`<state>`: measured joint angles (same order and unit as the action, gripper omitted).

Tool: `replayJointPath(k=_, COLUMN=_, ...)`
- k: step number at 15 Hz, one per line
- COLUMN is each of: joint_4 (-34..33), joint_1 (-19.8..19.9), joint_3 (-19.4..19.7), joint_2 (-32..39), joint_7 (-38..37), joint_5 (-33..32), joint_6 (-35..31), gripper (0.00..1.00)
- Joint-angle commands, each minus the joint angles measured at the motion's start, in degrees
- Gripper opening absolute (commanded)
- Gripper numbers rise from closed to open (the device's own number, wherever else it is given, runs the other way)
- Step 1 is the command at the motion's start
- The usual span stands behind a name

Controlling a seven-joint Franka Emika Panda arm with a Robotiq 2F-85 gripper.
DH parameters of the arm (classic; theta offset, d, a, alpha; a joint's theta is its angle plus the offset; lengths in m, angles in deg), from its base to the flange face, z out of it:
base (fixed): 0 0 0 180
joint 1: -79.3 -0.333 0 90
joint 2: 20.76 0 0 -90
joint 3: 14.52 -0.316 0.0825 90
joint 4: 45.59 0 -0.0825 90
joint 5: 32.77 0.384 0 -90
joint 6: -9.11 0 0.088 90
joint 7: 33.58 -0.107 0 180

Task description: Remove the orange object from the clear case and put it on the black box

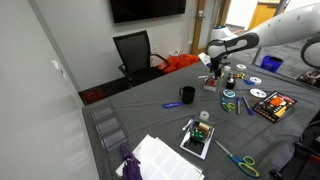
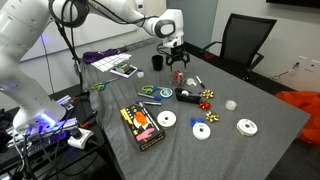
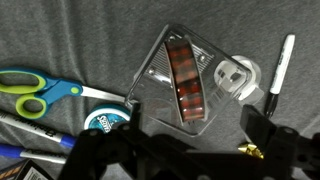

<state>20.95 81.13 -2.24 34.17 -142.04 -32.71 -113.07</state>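
Note:
The near end of the orange object already points between my gripper's open fingers, so I should bring my gripper down toward the clear case with those fingers on both sides of the near end of the orange object.
The clear case lies on the grey cloth with the red-and-black checked object inside it, shown in the middle of the wrist view. My gripper is open, its two dark fingers hanging above the case's near edge, touching nothing. In both exterior views the gripper hovers low over the table near the black mug; the case itself is in plain view just below it. The black box with red and yellow print lies flat some way from the gripper.
Around the case lie blue-green scissors, a teal mint tin, a white marker and a small clear holder. Spools lie near the black box. A white-rimmed tray and green scissors lie on the cloth, and a black chair stands behind.

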Motion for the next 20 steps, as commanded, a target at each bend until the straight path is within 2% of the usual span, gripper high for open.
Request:
replayJointPath(k=1, joint_4=-2.2, joint_1=-0.4, joint_3=0.5, joint_2=2.0, joint_7=-0.8, joint_5=-1.5, joint_6=-0.3, gripper=1.00)
replayJointPath(k=3, joint_4=-2.1, joint_1=0.1, joint_3=-0.5, joint_2=2.2, joint_7=1.9, joint_5=-1.5, joint_6=-0.4, gripper=1.00)
replayJointPath(k=8, joint_4=-2.4, joint_1=-0.4, joint_3=-0.3, joint_2=2.6, joint_7=3.3, joint_5=-1.8, joint_6=0.7, gripper=1.00)
replayJointPath(k=9, joint_4=-2.6, joint_1=-0.5, joint_3=-0.2, joint_2=2.8, joint_7=3.6, joint_5=-2.0, joint_6=0.9, gripper=0.80)
replayJointPath(k=19, joint_4=-3.3, joint_1=-0.9, joint_3=0.4, joint_2=3.8, joint_7=3.8, joint_5=-4.4, joint_6=1.8, gripper=0.09)
replayJointPath(k=20, joint_4=-3.2, joint_1=-0.9, joint_3=0.3, joint_2=3.8, joint_7=3.8, joint_5=-4.5, joint_6=1.8, gripper=0.05)
